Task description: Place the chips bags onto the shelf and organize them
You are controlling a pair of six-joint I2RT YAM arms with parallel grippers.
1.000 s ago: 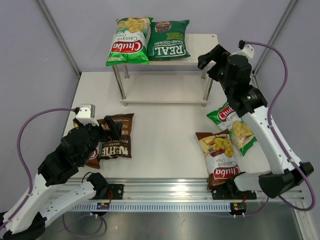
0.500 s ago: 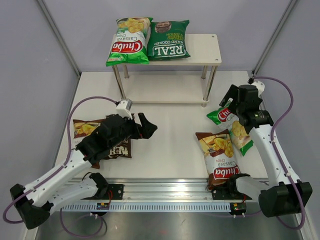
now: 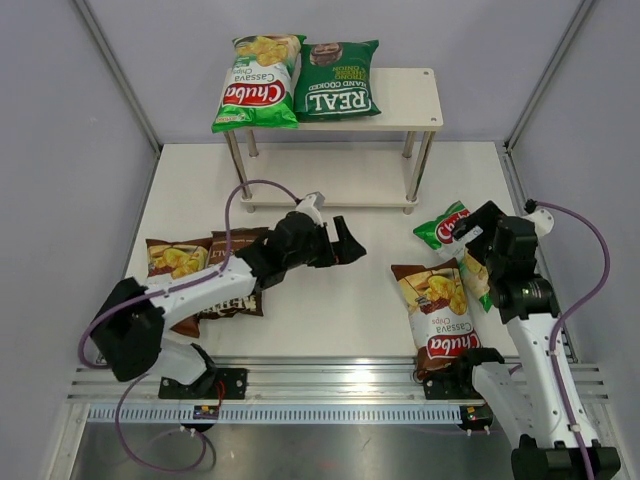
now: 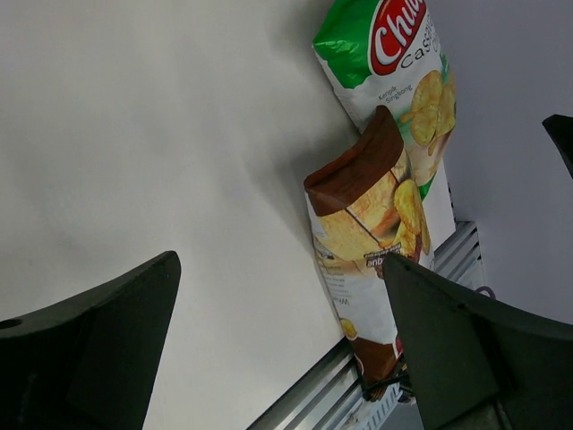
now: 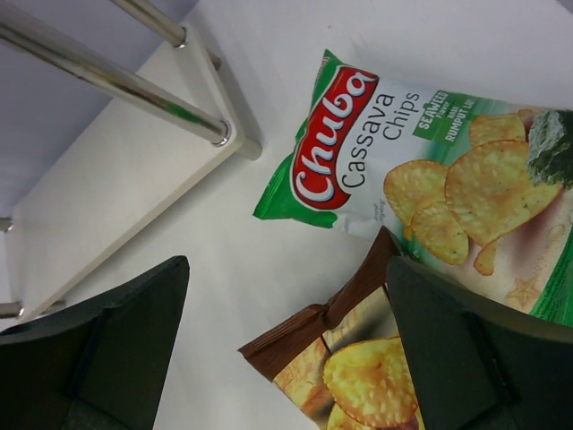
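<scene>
My left gripper moves across and down next. Below it and to its right in the top view, the light-green bag's green end (image 3: 428, 232) (image 4: 344, 48) juts past the brown bag.
The shelf (image 3: 412, 102) stands at the back with a light-green Chuba bag (image 3: 256, 80) and the dark-green REAL bag (image 3: 340, 80) on its top board. A second light-green Chuba bag (image 3: 448, 224) (image 5: 421, 170) (image 4: 394, 54) and a brown Chuba bag (image 3: 437, 315) (image 5: 358, 358) (image 4: 367, 233) lie on the table at the right. Another brown Chuba bag (image 3: 168, 258) and the dark-brown Kettle bag (image 3: 232, 295) lie at the left, partly under my left arm. My left gripper (image 3: 348, 245) (image 4: 277, 349) is open and empty over the table's middle. My right gripper (image 3: 478, 228) (image 5: 286, 349) is open and empty above the right-hand bags.
The shelf's shiny metal legs (image 5: 134, 90) and lower board (image 5: 116, 197) are close to the left of my right gripper. A metal rail (image 3: 330, 385) runs along the table's near edge. Grey walls (image 3: 60, 120) enclose the table on both sides.
My left arm has swung from the left-hand bags to the table's middle. My right arm has drawn back from the shelf's top right down over the light-green bag. No bag has moved.
</scene>
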